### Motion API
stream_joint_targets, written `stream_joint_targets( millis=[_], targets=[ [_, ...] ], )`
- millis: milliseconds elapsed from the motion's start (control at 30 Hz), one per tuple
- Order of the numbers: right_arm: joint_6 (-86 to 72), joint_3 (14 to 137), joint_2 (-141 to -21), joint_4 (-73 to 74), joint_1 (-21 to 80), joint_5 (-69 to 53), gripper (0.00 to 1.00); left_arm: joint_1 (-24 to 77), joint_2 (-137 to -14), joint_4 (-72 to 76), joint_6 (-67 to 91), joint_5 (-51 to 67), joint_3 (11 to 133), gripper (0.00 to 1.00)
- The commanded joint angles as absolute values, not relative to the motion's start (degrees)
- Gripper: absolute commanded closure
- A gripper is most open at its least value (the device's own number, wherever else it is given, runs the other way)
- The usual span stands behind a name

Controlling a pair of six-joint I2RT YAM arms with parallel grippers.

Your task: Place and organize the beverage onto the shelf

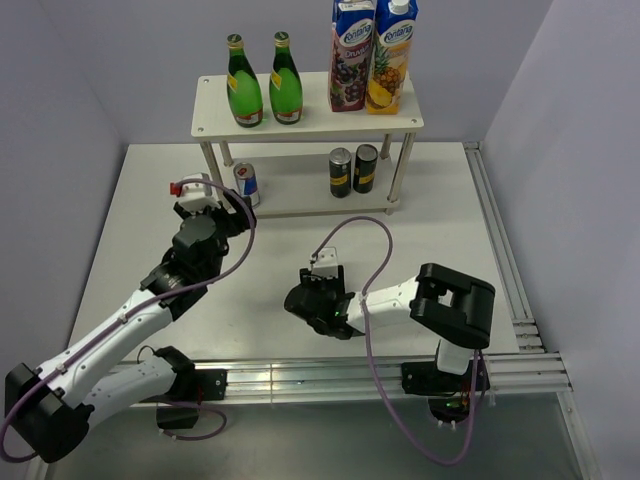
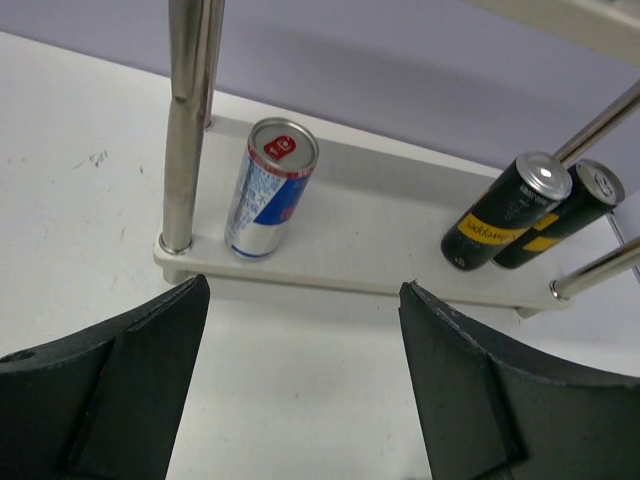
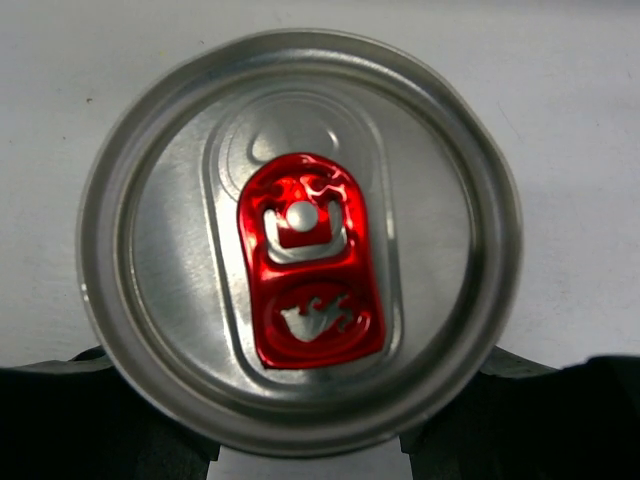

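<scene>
I will next move my right gripper outward and to its left in the top view, to the shelf's free lower board (image 1: 277, 192) next to the blue-silver can, and let go there.
The shelf (image 1: 310, 115) stands at the back. Two green bottles (image 1: 244, 85) (image 1: 286, 82) are on its top board. Two dark cans (image 1: 340, 172) (image 1: 365, 168) and one blue-silver can (image 1: 246, 184) stand on the lower board (image 2: 380, 230). My left gripper (image 1: 215, 200) is open and empty, just in front of that blue-silver can (image 2: 270, 190); the dark cans (image 2: 505, 212) are to its right. My right gripper (image 1: 318, 300) is at mid-table, shut around the second blue-silver can (image 3: 300, 240). Only that can's silver top with a red tab shows, filling the right wrist view.
Two tall juice cartons (image 1: 350, 55) (image 1: 391, 55) stand on the right of the top board. A metal shelf leg (image 2: 188, 120) rises just left of the blue-silver can. Grey walls close in the table on three sides; a rail (image 1: 500, 250) runs along the right edge.
</scene>
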State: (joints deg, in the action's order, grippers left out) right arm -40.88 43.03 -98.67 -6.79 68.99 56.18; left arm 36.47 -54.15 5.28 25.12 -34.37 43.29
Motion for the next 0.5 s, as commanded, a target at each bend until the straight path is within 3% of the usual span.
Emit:
stream_joint_targets(
  millis=[0,133,467],
  targets=[
    [-40.7,47.0,-98.2,-9.4,68.7,60.5,0.87,39.1,-52.2,-1.7,27.4,-38.0,45.0,0.17],
    [-36.0,50.4,-95.5,-9.3,68.8,59.2,1.0,40.7,-50.9,-13.6,32.5,-37.7,50.4,0.18],
    [-21.8,68.8,-99.7,-13.4,62.9,48.5,1.0,42.5,-43.4,-37.6,36.1,-39.6,59.3,0.18]
  ],
)
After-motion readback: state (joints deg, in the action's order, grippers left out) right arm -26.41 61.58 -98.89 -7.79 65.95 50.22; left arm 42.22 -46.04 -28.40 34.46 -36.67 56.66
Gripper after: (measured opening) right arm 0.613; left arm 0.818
